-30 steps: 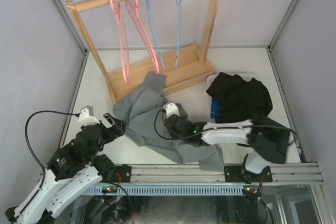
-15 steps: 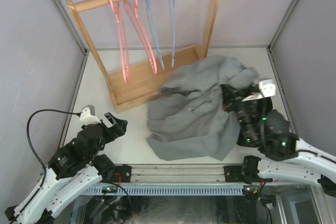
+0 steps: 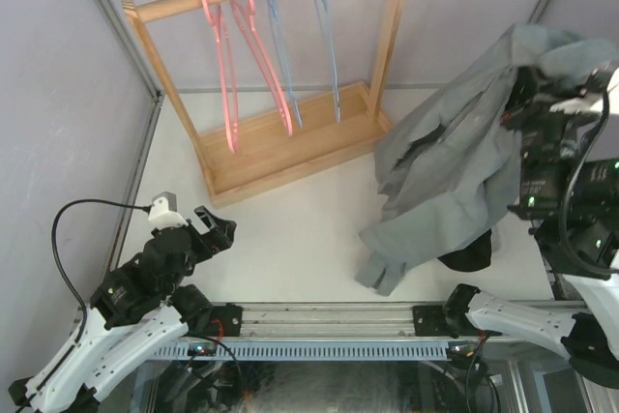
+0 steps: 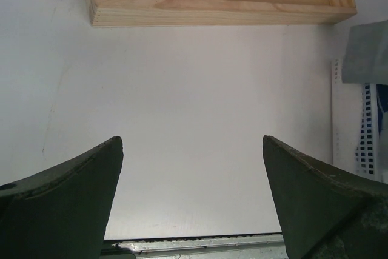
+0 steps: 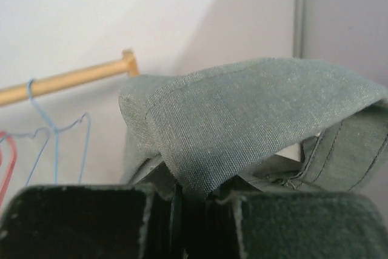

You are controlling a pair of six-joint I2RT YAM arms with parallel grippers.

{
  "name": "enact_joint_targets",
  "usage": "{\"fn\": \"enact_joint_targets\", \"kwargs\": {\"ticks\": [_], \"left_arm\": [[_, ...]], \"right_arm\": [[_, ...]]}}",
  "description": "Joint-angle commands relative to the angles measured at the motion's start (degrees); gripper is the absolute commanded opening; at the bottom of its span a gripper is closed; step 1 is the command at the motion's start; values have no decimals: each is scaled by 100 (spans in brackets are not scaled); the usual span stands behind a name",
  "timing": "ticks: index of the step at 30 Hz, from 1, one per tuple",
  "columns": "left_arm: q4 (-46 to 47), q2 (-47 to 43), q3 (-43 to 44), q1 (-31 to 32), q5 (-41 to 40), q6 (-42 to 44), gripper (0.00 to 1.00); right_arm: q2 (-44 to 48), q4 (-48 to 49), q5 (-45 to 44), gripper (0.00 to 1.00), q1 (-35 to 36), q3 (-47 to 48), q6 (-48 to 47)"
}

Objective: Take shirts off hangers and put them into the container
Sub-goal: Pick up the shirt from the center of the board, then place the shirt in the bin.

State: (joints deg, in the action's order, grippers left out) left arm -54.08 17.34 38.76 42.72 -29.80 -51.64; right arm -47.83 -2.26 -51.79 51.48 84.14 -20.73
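My right gripper lowers the grey shirt next, tilting downward, over the container (image 4: 367,144) under the drape, because the shirt's upper part is still held high.
My right gripper (image 3: 519,102) is raised high at the right, shut on the grey shirt (image 3: 455,166). The shirt hangs from it in a long drape down to the table. In the right wrist view a fold of grey shirt (image 5: 242,119) is pinched in my right gripper (image 5: 194,205). A bit of black shirt (image 3: 471,254) shows under the drape. The container (image 4: 367,144) shows only as white mesh at the left wrist view's right edge. Two pink hangers (image 3: 230,84) and two light-blue hangers (image 3: 329,55) hang bare. My left gripper (image 3: 219,228) (image 4: 191,144) stands open over bare table.
The wooden rack (image 3: 290,147) stands at the back left, its base tray toward the table's middle. A metal rail (image 3: 329,314) runs along the near edge. Grey walls close in both sides.
My right arm has swung from the table's middle to the right and lifted, carrying the grey shirt up off the table. One light-blue hanger still swings. The left arm has not moved.
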Motion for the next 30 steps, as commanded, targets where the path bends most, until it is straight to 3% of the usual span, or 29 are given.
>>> {"fn": "enact_joint_targets", "kwargs": {"ticks": [1, 4, 7, 11, 14, 16, 22, 26, 30], "left_arm": [[249, -9, 123, -22, -10, 77, 100], [230, -19, 132, -27, -46, 61, 100], [235, -30, 110, -27, -31, 19, 100], [288, -40, 29, -26, 28, -4, 100], [232, -33, 32, -27, 51, -16, 100], [312, -38, -54, -27, 65, -18, 100], [521, 186, -40, -27, 241, 40, 100], [504, 248, 14, -22, 264, 53, 100], [381, 102, -12, -26, 202, 41, 100]], "right_arm": [[-780, -797, 632, 0, -692, 1256, -308], [-1122, -1120, 539, 0, -1297, 1395, -237], [-1227, -2418, 936, 0, -2099, 976, 1083], [-887, -3239, 1843, 0, -3098, -1166, 2981], [-644, -3078, 2669, 0, -3692, -2939, 3875], [-731, -2817, 3623, 0, -3958, -3461, 4082], [-1672, -2759, 3884, 1, -4167, -3678, 4018], [-1499, -2991, 4082, 9, -4181, -3340, 3982], [-469, -3202, 3691, 41, -4035, -2474, 3680]]}}
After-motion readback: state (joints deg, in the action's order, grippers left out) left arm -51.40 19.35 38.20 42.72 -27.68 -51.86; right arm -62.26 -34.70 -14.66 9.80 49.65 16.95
